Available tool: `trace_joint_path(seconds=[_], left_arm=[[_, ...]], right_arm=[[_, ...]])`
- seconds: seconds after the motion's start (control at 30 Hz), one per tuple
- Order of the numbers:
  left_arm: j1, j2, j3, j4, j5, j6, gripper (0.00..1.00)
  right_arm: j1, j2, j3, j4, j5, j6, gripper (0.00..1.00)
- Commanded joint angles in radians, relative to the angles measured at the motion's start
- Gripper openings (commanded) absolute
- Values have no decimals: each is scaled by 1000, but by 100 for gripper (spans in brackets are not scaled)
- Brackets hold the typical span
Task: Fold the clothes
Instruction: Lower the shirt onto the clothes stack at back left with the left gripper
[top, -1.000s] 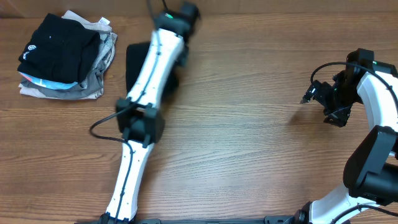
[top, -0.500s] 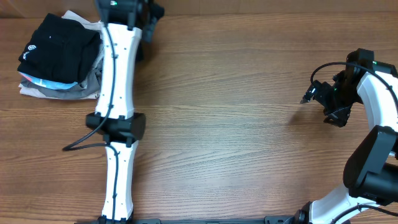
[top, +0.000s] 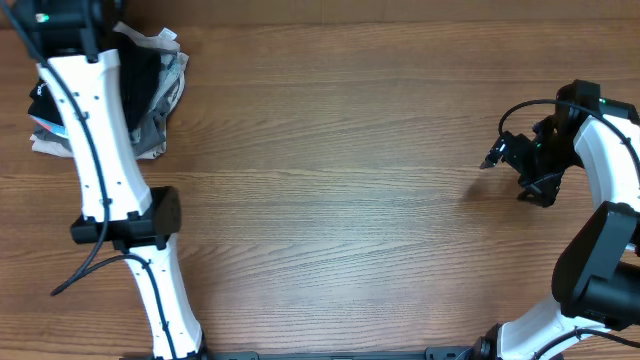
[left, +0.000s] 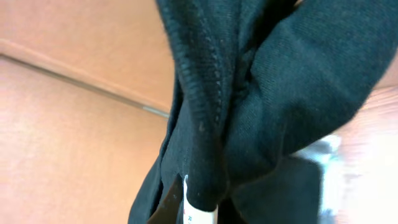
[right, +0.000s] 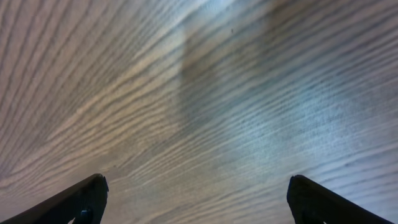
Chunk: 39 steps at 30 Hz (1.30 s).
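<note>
I should next move my left gripper down with the bunched black shirt onto the stack of folded garments and let go of it, because the other folded pieces are already there.
The clothes, a black shirt (left: 280, 93), fill the left wrist view, bunched and hanging, with a small white tag (left: 200, 214) at the bottom. My left gripper (top: 106, 16) is shut on this fabric, which hides its fingers. In the overhead view it is at the back left corner, and the black cloth (top: 140, 65) beside the arm is the top garment of the folded stack. My right gripper (right: 199, 205) is open above bare wood at the right side of the table (top: 350, 200), nothing between its fingers.
A stack of folded garments (top: 160, 110) lies at the back left: grey and white pieces, and a black one with a round white logo (top: 42, 95). My left arm (top: 100, 150) covers part of it. The table's far edge runs just behind the stack.
My left arm has swung left along the back of the table, carrying the black shirt from near the middle to above the folded stack. The right arm has not moved.
</note>
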Motion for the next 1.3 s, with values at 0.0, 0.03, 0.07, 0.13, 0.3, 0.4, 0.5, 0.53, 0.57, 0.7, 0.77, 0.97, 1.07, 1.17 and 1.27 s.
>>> trace_joint_path(seconds=[0.0,0.03,0.07,0.13,0.3,0.4,0.5,0.53,0.57,0.7,0.77,0.97,1.07,1.17,1.27], left_arm=[[84,-18,-38,20,100,162,4],[104,-18,-55,26,119,175,4],[128,-18,-79,34,134,191,4],[164,-18,-126,51,138,222,4],[251,-18,-233,130,134,190,4],[280,-18,-263,171,151,117,4],[289,-18,-290,174,158,73,4],[290,-18,-300,175,158,63,4],[289,-18,-314,181,159,53,4],[283,-18,-408,243,160,30,4],[283,-18,-431,265,157,19,4],[283,-18,-450,284,157,1,4],[282,-18,-450,302,157,1,4],[282,-18,-449,325,156,1,4],[282,-18,-450,343,156,1,4]], right_arm=[[4,-24,-3,-10,-12,1,96],[4,-24,-3,-14,-12,5,96],[4,-24,-3,-20,-12,14,96],[4,-24,-3,-31,-13,34,96],[6,-24,-3,-43,-12,38,96],[6,-24,-3,-42,-12,38,96],[6,-24,-3,-44,-12,43,96],[6,-24,-3,-44,-13,47,96],[6,-24,-3,-43,-13,50,96],[6,-24,-3,-59,-11,46,97],[6,-24,-3,-70,-5,45,97],[6,-24,-3,-73,-4,46,97],[6,-24,-3,-74,-4,46,97],[6,-24,-3,-73,-4,46,97],[6,-24,-3,-73,-4,46,97]])
